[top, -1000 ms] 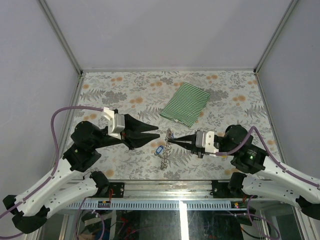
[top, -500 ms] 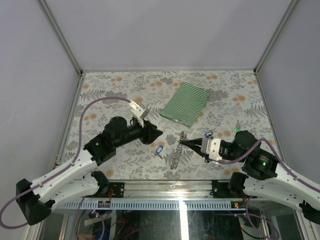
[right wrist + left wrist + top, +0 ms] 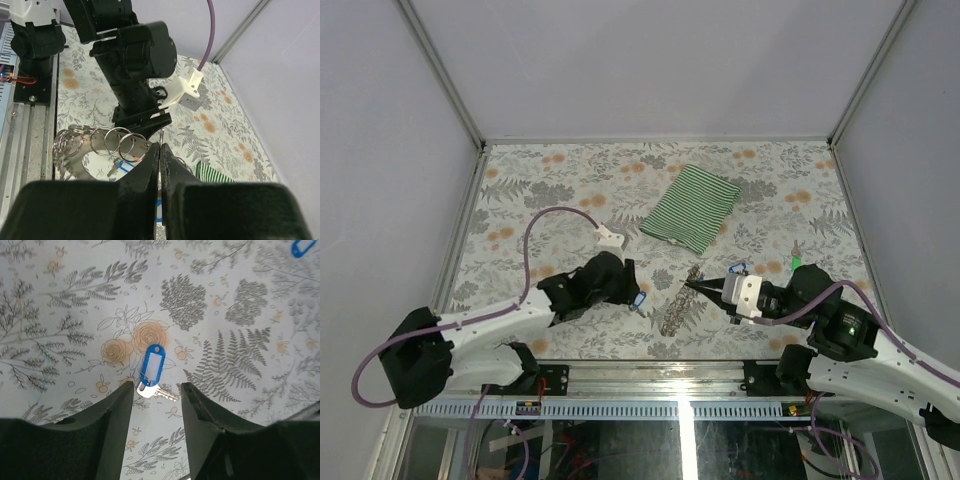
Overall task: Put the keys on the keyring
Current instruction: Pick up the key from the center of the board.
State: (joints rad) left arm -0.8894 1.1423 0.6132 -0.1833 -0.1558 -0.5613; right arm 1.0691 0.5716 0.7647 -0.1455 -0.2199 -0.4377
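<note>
I should lower my left gripper next onto the thin metal loop joining the blue tag [image 3: 636, 306] [image 3: 145, 378] to its key, since the loop is below my open fingers.
The keyring [image 3: 678, 305] is a chain of silvery rings. My right gripper [image 3: 688, 285] is shut on its upper end and holds that end up. In the right wrist view the rings [image 3: 102, 142] hang left of the shut gripper [image 3: 160, 146]. A blue key tag [image 3: 638, 299] lies on the table under my left gripper [image 3: 628, 286]. In the left wrist view my left gripper [image 3: 156, 388] is open, pointing down, with the blue tag [image 3: 152, 365] and its metal key [image 3: 159, 392] just ahead between the fingertips. A second blue tag [image 3: 735, 268] lies beside the right gripper. No red or yellow tag shows.
A green-and-white striped cloth [image 3: 690, 207] lies at the back centre of the floral table [image 3: 540, 180]. The two grippers are close together near the table's front edge. Metal frame posts stand at the corners.
My left arm has swung forward and down, and its gripper now points at the blue tag. My right gripper has drawn the keyring a little to the right, uncovering the second blue tag.
</note>
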